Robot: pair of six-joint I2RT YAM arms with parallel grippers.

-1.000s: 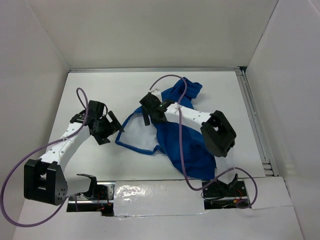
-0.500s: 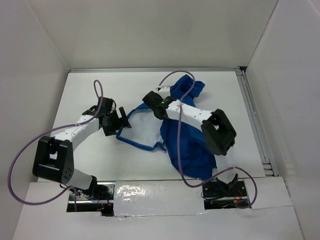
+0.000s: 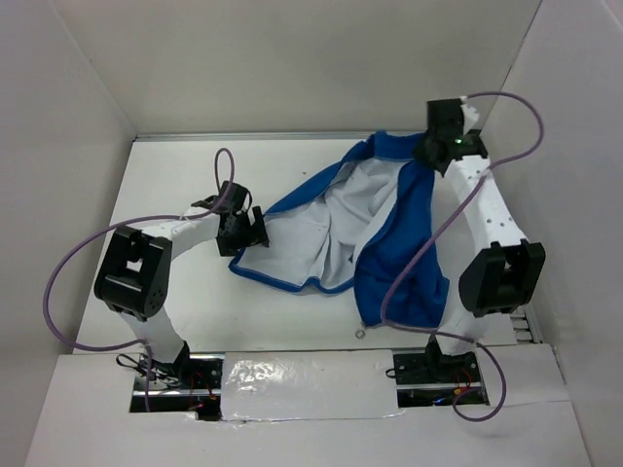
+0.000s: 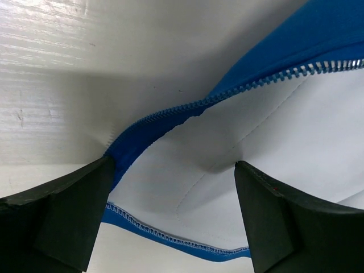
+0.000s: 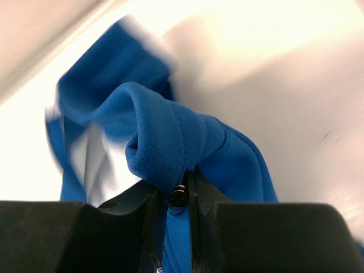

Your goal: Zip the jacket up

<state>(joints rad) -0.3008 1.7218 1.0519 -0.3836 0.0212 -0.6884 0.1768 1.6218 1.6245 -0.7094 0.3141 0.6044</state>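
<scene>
I should next pull my left gripper back and settle its open fingers around the jacket's blue corner where the zipper edge meets the hem, because they are now around mostly white lining.
The royal-blue jacket (image 3: 401,255) lies spread open on the table with its white lining (image 3: 331,222) facing up. My right gripper (image 3: 426,154) is at the far right and is shut on a bunched fold of the jacket's blue fabric (image 5: 170,136), pinched between its jaws (image 5: 177,196). My left gripper (image 3: 253,233) stands open at the jacket's left corner. Its fingers straddle the white lining (image 4: 187,193) and the blue hem (image 4: 170,239). A row of zipper teeth (image 4: 256,82) runs along the blue edge just beyond them.
White walls close in the table on the left, back and right. A metal rail (image 3: 496,243) runs along the right edge. A small ring-like thing (image 3: 361,334) lies by the jacket's near hem. Purple cables (image 3: 68,292) loop off both arms.
My right gripper closed on the blue fabric and swung from the jacket's middle to the far right, pulling the jacket open. My left gripper, still open, moved right onto the jacket's left corner.
</scene>
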